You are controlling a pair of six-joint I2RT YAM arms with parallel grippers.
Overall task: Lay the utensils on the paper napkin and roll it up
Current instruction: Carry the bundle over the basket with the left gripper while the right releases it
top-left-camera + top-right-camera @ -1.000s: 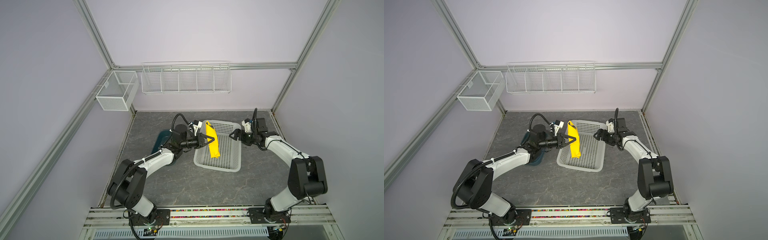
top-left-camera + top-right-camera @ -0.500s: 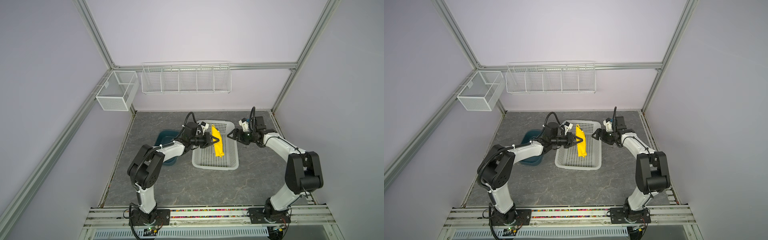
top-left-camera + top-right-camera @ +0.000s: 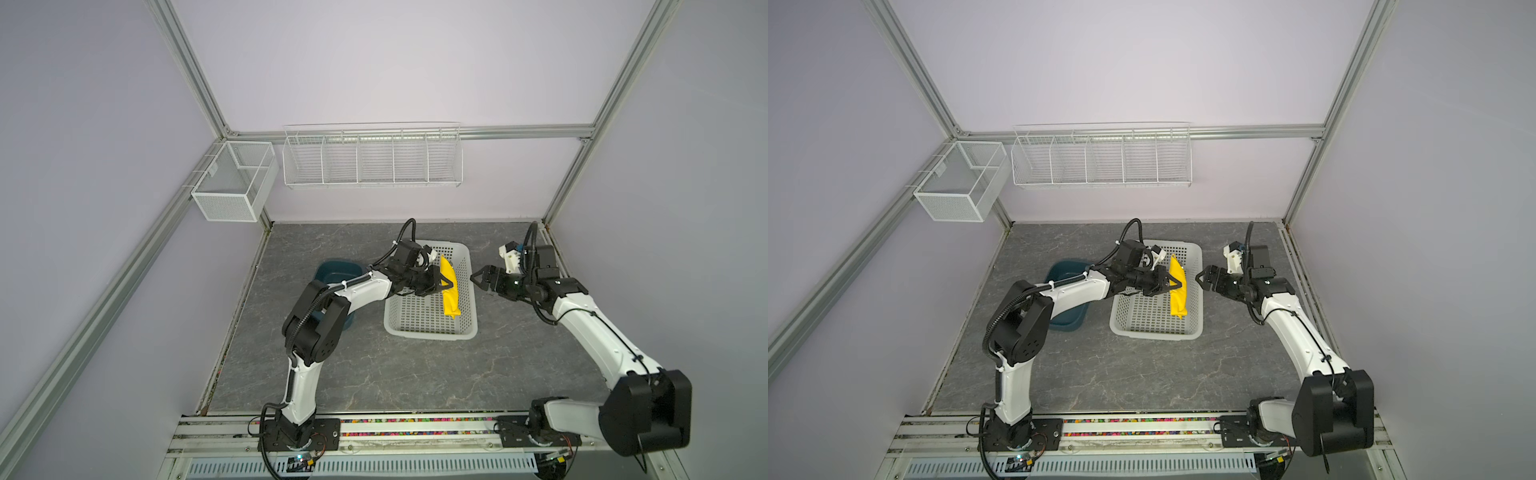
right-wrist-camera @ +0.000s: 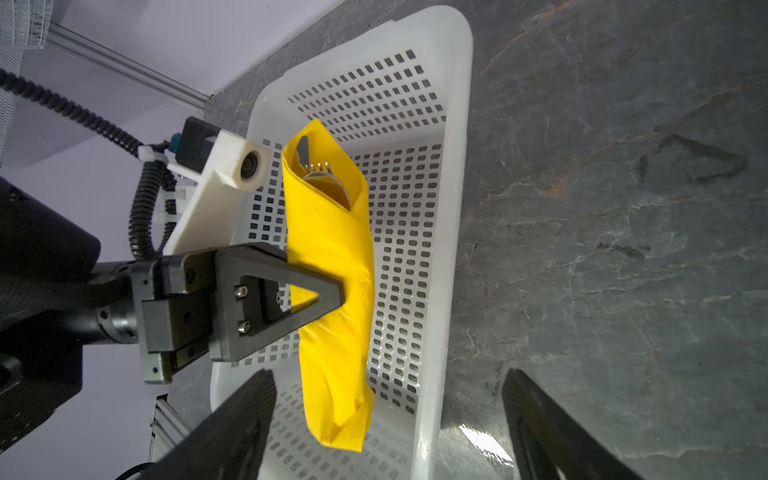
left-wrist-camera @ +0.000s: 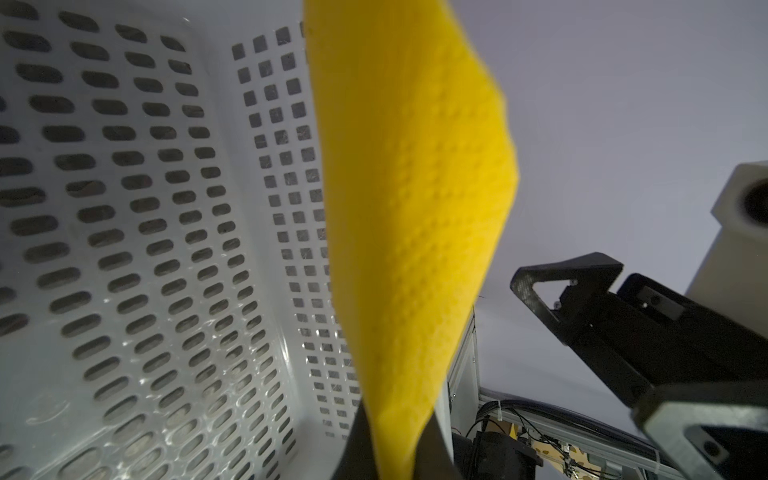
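Observation:
The rolled napkin still hangs above the slotted bottom of the basket, so next I will lower my left gripper into the white basket (image 3: 430, 334) and let go of the napkin on that bottom.
The yellow paper napkin (image 3: 450, 297) (image 3: 1178, 297) is rolled into a long bundle. My left gripper (image 3: 445, 286) (image 3: 1177, 285) is shut on its middle and holds it over the right side of the white basket (image 3: 430, 334). In the right wrist view the utensils (image 4: 320, 172) show as a fork, a spoon and a knife tip poking from the open end of the napkin (image 4: 332, 232). The napkin (image 5: 415, 208) runs down the middle of the left wrist view, pinched between the left gripper's (image 5: 395, 453) fingers. My right gripper (image 3: 474, 279) (image 3: 1200, 277) (image 4: 390, 424) is open and holds nothing, just outside the basket's right rim.
A teal tub (image 3: 336, 272) (image 3: 1065, 270) sits left of the basket, partly behind the left arm. On the back wall hangs a long wire rack (image 3: 372, 160), and on the left wall a small mesh box (image 3: 232, 187). Grey stone-patterned table (image 3: 415, 374) lies in front.
My left gripper has carried the rolled napkin to the right, from the basket's left part to near its right wall. The right gripper has stayed open beside the rim.

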